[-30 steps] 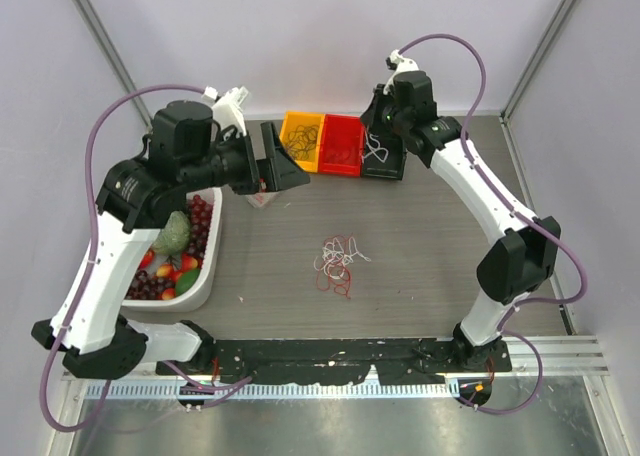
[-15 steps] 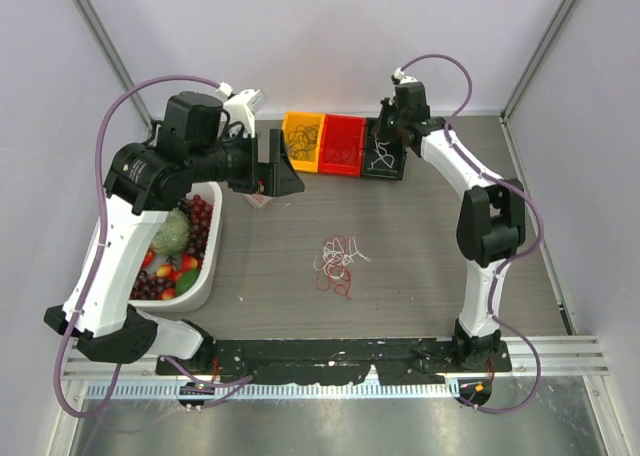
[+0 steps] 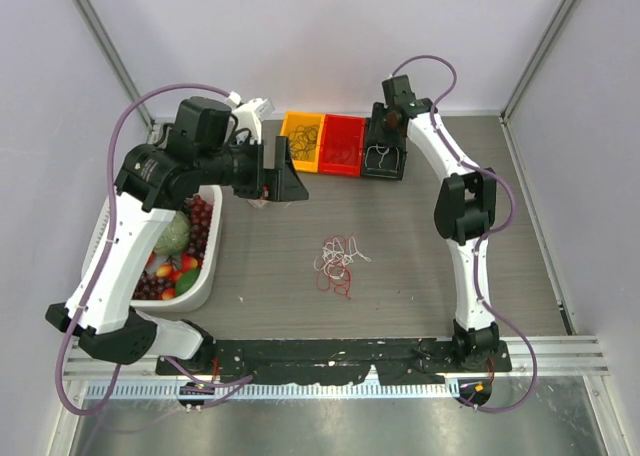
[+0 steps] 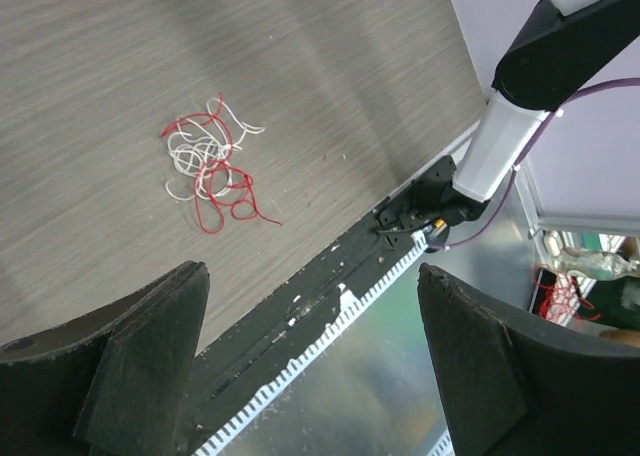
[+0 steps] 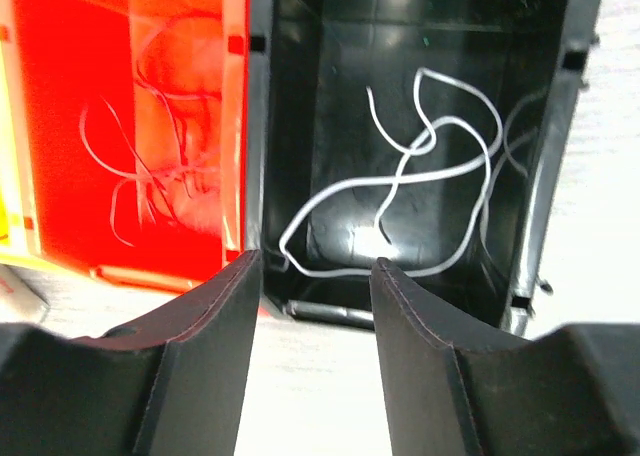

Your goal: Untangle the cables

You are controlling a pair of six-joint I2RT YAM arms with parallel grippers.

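My left gripper descends next onto the tangle's far piece of red cable (image 3: pixel 346 250) (image 4: pixel 228 135), below it and to its right in the top view, crossing white loops.
A tangle of red and white cables (image 3: pixel 338 259) lies on the grey table, mid-floor; the left wrist view shows the cables (image 4: pixel 210 168) up and to the left, well away from the jaws. My left gripper (image 3: pixel 283 171) (image 4: pixel 312 276) hangs wide open above the table, holding nothing. My right gripper (image 3: pixel 384 132) (image 5: pixel 315 264) stands open over the near rim of the black bin (image 3: pixel 383 161). A loose white cable (image 5: pixel 400 176) lies inside the black bin (image 5: pixel 300 96), free of the fingers. The red bin (image 5: pixel 60 126) holds a thin red cable (image 5: pixel 140 176).
A yellow bin (image 3: pixel 302 141) with dark cable loops and the red bin (image 3: pixel 341 144) stand left of the black one at the back. A white tub (image 3: pixel 203 276) of fruit sits at the left. A black rail (image 3: pixel 330 354) runs along the near edge.
The right gripper has opened and the white cable now lies loose in the black bin. The right arm has folded in closer to the bins. The left arm shifted slightly.
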